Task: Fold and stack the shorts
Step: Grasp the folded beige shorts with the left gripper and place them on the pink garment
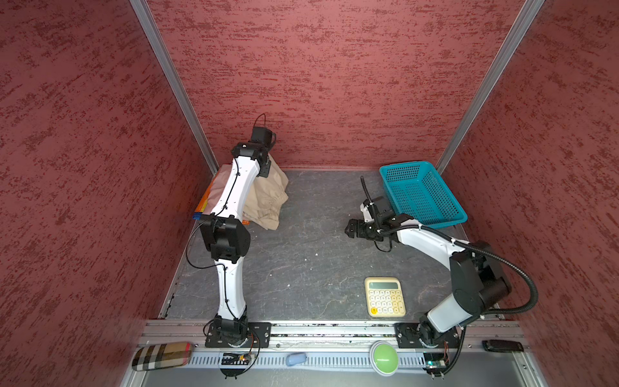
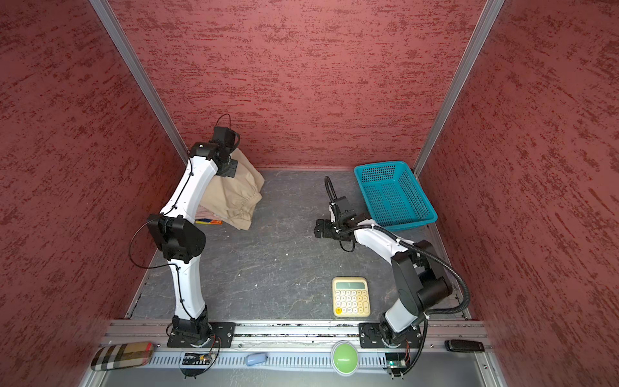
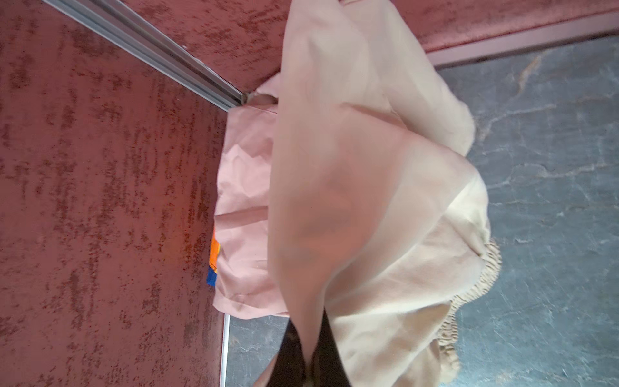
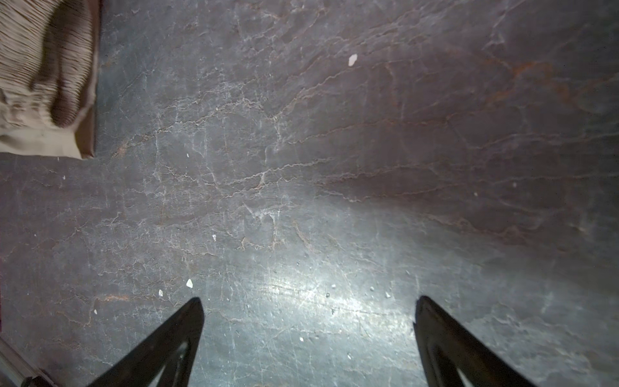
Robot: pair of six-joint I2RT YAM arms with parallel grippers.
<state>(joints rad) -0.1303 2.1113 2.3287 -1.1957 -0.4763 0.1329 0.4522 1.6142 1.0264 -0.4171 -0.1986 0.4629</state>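
The left gripper will next move toward the red wall over a part of the pink shorts [image 1: 219,182] [image 3: 244,201] and let go of the fold of the beige shorts, because that part is bare by the wall.
My left gripper [image 3: 310,348] is shut on a fold of the beige shorts [image 1: 268,197] [image 2: 234,197] [image 3: 368,201] and holds them up in the back left corner, so they hang down with the gathered waist on the table. Beneath them lie the pink shorts [image 3: 244,201] [image 1: 219,182]. Under those, only an orange and blue edge of the rainbow shorts [image 3: 213,258] [image 2: 209,221] shows. My right gripper [image 1: 350,229] [image 4: 308,311] stands open over bare table, right of the middle and apart from the cloth. The beige waistband [image 4: 33,83] shows at the edge of the right wrist view.
A teal basket [image 1: 422,194] stands at the back right, just behind the right arm. A cream calculator [image 1: 384,296] lies at the front right. Red walls close in at the left, back and right. A green button [image 1: 384,357] and a plaid case [image 1: 162,355] sit on the front rail.
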